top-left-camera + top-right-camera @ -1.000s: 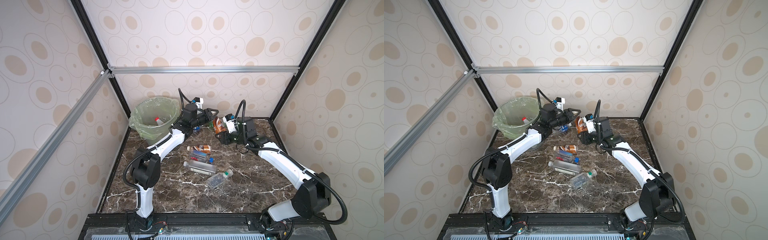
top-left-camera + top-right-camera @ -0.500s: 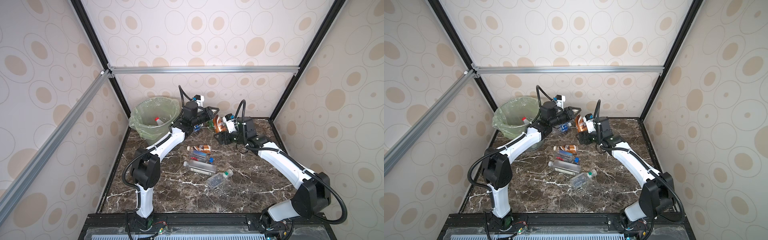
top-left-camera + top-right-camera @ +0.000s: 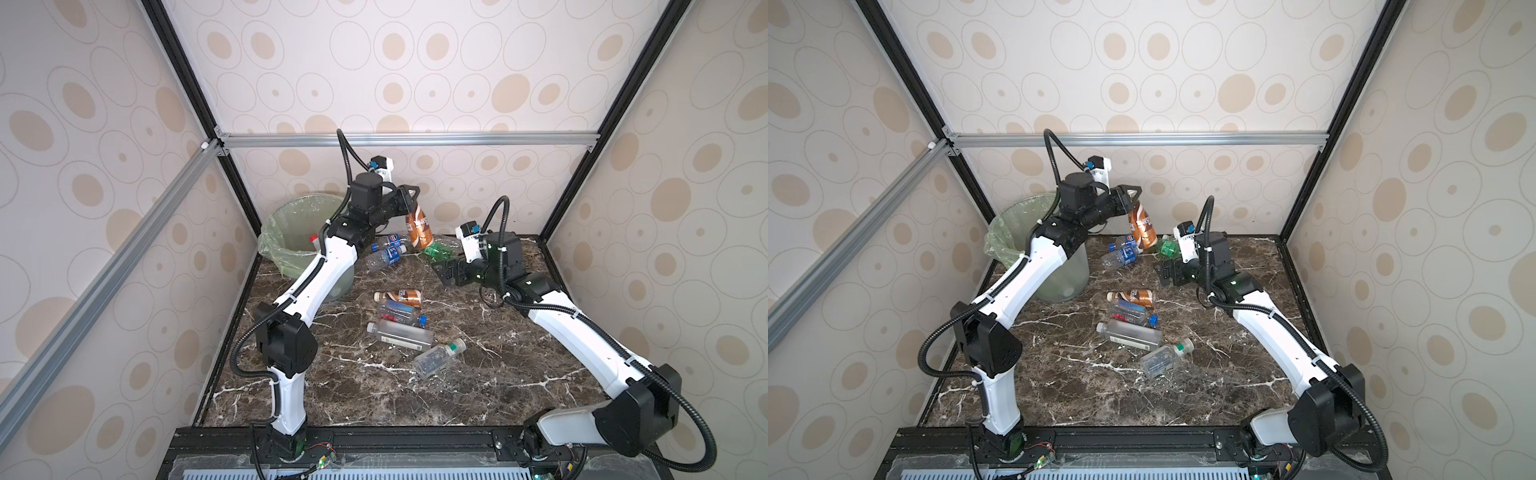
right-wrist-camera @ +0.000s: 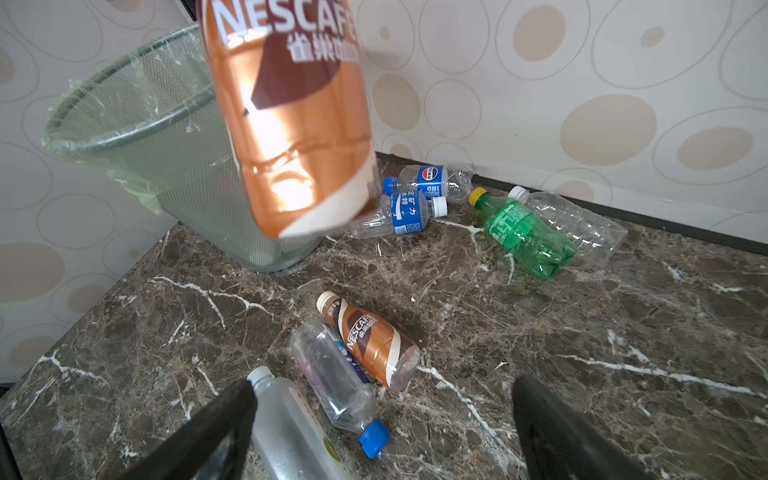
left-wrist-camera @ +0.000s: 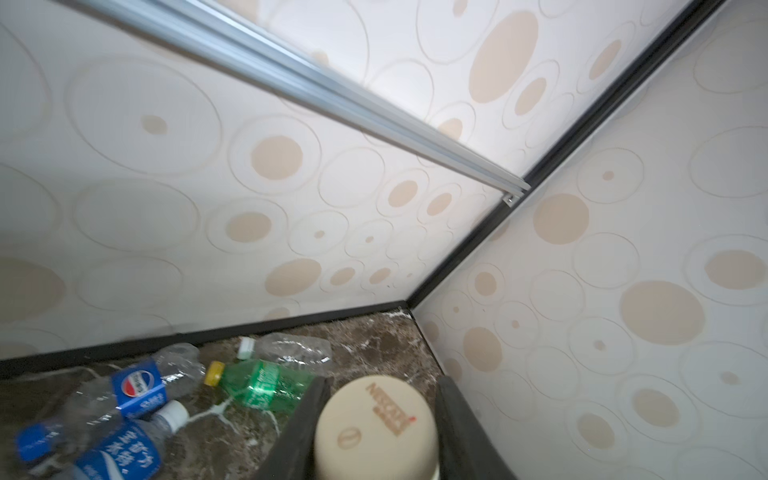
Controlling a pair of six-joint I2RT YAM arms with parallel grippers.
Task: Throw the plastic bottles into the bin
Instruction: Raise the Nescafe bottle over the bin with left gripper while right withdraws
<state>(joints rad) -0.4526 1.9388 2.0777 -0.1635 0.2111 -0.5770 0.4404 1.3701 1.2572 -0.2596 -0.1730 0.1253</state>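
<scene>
The bottle hangs outside the bin's rim, so the left gripper will next rise over the bin, then go down toward the bin's opening (image 3: 299, 225) and let go of the cream cap.
My left gripper (image 3: 409, 198) (image 5: 382, 382) is shut on the cream cap (image 5: 376, 428) of a brown-labelled plastic bottle (image 3: 419, 228) (image 4: 286, 124). The bottle hangs in the air just right of the bin (image 3: 291, 216) (image 4: 124, 137), a green-lined wastebasket at the back left. My right gripper (image 3: 442, 270) (image 4: 384, 384) is open and empty, high over the table right of that bottle. A second brown bottle (image 3: 399, 296), a blue-capped clear one (image 4: 336, 382) and a square clear one (image 3: 401, 334) lie mid-table.
Two blue-labelled bottles (image 3: 386, 253), a green bottle (image 4: 523, 232) and a crushed clear one (image 4: 577, 228) lie by the back wall. A green-capped clear bottle (image 3: 438, 357) lies nearer the front. A red-capped bottle (image 3: 314, 239) shows inside the bin. Walls close in the marble table (image 3: 519, 374).
The right gripper has opened and let go of the brown-labelled bottle. The left gripper, holding it by the cap, has carried it up and to the left, toward the bin.
</scene>
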